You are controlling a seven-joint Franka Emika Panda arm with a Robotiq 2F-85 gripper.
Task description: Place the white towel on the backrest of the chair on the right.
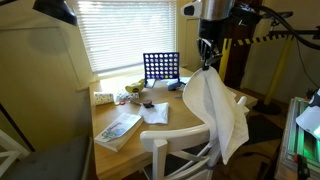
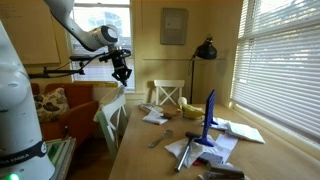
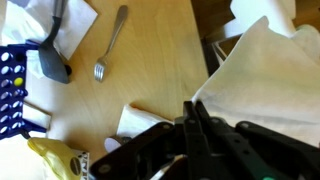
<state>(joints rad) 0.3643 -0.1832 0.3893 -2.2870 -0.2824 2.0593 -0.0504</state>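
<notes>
The towel [image 1: 222, 108] should next go down along the chair's curved top bar to its still bare end by the book, for release.
My gripper [image 1: 207, 52] is shut on the top corner of the white towel [image 1: 222, 108]. The towel hangs in long folds above and just right of the chair [image 1: 178, 137], a white wooden chair with a curved top rail at the table's near side. The lower folds drape over the rail's right end and rest on it. In an exterior view the gripper [image 2: 122, 72] holds the towel [image 2: 111, 106] over the table's left edge. In the wrist view the shut fingers [image 3: 190, 112] pinch the towel [image 3: 262, 60], which spreads to the right.
On the wooden table [image 1: 180, 112] stand a blue grid rack [image 1: 160, 68], a colourful book [image 1: 118, 128] and a white paper sheet [image 1: 155, 112]. A fork [image 3: 110, 42] and a spatula [image 3: 55, 55] lie there too. Another white chair [image 2: 168, 92] stands at the far end.
</notes>
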